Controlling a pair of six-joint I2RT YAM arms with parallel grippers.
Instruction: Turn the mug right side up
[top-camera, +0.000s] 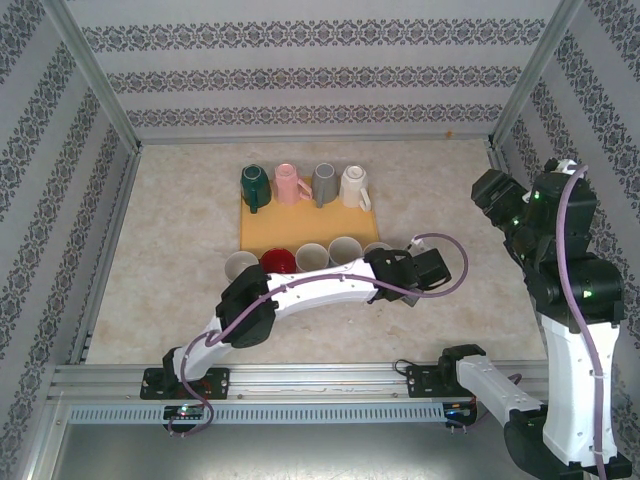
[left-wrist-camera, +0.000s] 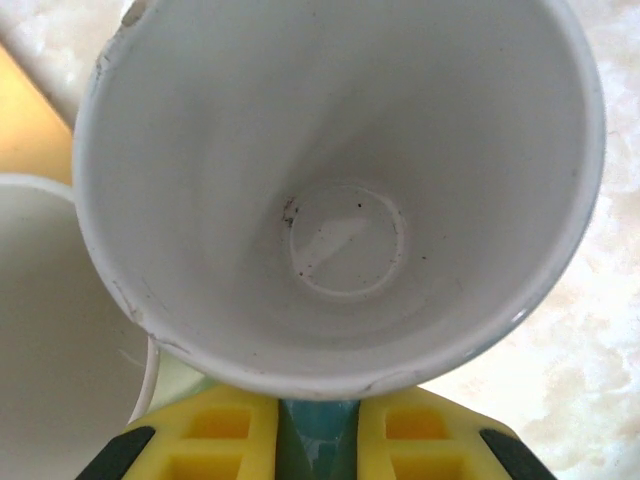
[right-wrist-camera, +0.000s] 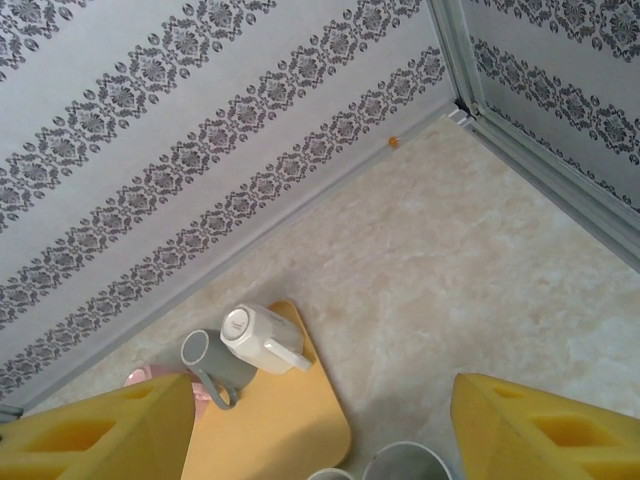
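My left gripper will next lower the pale teal mug onto the tabletop (top-camera: 415, 250) below, beside the neighbouring mug, and let go of the mug's handle, as the mug's opening already faces up.
A mug (left-wrist-camera: 340, 200) with a white inside and a pale teal outside faces the left wrist camera mouth first. My left gripper (left-wrist-camera: 318, 432) is shut on its teal handle (left-wrist-camera: 318, 445), just under the rim. From above, this mug (top-camera: 377, 248) is at the right end of the front row, mouth up, with my left gripper (top-camera: 392, 265) at its near side. The right gripper (top-camera: 492, 192) hangs open and empty, high at the right, its yellow fingers (right-wrist-camera: 540, 430) far apart.
A yellow mat (top-camera: 262, 232) holds a back row of upside-down mugs: green (top-camera: 256, 185), pink (top-camera: 291, 183), grey (top-camera: 324, 183) and white (top-camera: 354, 186). Several mouth-up mugs form the front row, one of them red (top-camera: 277, 262). A neighbouring mug (left-wrist-camera: 60, 340) touches the held one's left side.
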